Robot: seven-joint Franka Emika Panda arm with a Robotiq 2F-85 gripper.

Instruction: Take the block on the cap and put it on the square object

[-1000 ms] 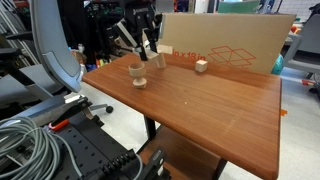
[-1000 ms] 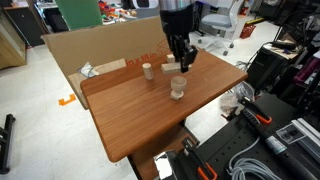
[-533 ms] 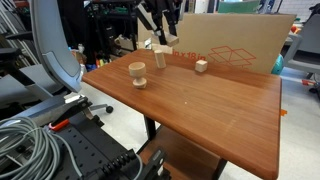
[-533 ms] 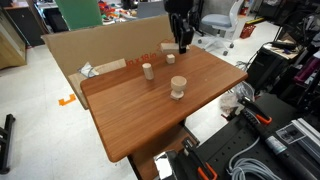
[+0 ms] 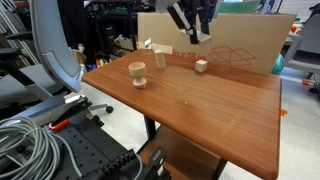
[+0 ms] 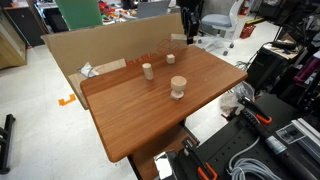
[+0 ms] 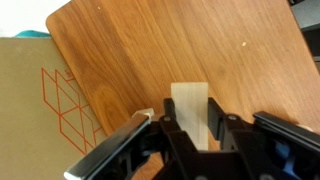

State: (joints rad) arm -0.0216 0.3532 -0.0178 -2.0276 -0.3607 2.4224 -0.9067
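The block still hangs high above the cube; next my gripper will lower it onto the bare top of the square object (image 5: 201,63) and release it.
My gripper (image 5: 196,28) is shut on the block (image 7: 190,100), a flat pale wooden slab, and holds it high above the table. It also shows in an exterior view (image 6: 188,22) and in the wrist view (image 7: 190,122). The cap (image 5: 137,73), a short round wooden piece, stands bare near the table's corner and shows in the opposite exterior view (image 6: 178,87). The square object (image 5: 201,66), a small pale cube, stands near the cardboard, below and slightly in front of the gripper, and also shows in an exterior view (image 6: 147,70).
An upright wooden piece (image 5: 158,59) stands between cap and cardboard. A cardboard sheet (image 5: 240,45) walls the table's back edge. The wooden table (image 5: 210,110) has cables, chairs and equipment around it.
The gripper has lifted the block off the cap and carried it up and across the table toward the cardboard, to above the cube. The cap now stands bare.
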